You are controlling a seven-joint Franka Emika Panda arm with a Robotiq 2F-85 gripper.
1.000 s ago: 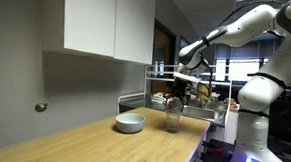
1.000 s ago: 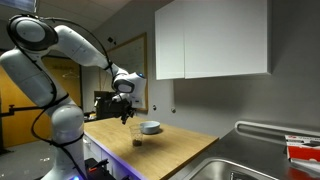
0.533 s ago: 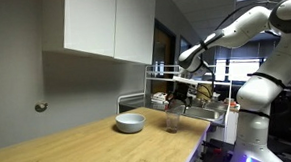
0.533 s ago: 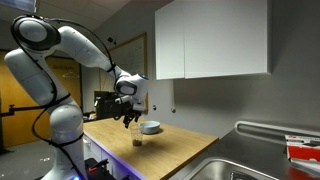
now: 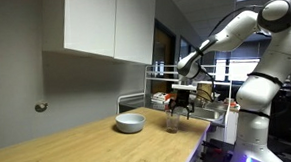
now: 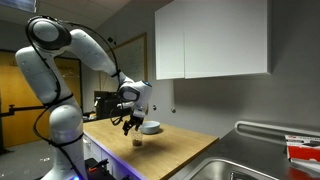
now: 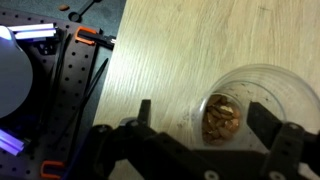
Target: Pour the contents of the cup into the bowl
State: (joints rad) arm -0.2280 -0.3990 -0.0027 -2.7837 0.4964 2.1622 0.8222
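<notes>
The cup's side by the counter edge (image 5: 176,118) (image 7: 197,110) is below my gripper, between the open fingers. So my gripper needs to go down over both sides of the cup's rim, with one finger inside, and close.
The cup (image 5: 173,121) is a small clear tumbler standing upright on the wooden counter near its edge; it also shows in an exterior view (image 6: 137,139). In the wrist view the cup (image 7: 250,95) holds brown bits at its bottom. The grey-blue bowl (image 5: 131,123) sits on the counter beside it and shows beyond it in an exterior view (image 6: 151,127). My gripper (image 7: 208,120) is open just above the cup, one finger on each side of its rim. It also shows in both exterior views (image 5: 179,107) (image 6: 131,125).
A metal dish rack (image 5: 197,98) stands behind the cup. A steel sink (image 6: 250,165) lies at the counter's far end. White wall cabinets (image 5: 108,28) hang above. The counter edge and the robot base (image 7: 40,90) lie close by the cup.
My gripper has come down from above toward the cup, and its fingers now flank the rim. Cup and bowl have not moved.
</notes>
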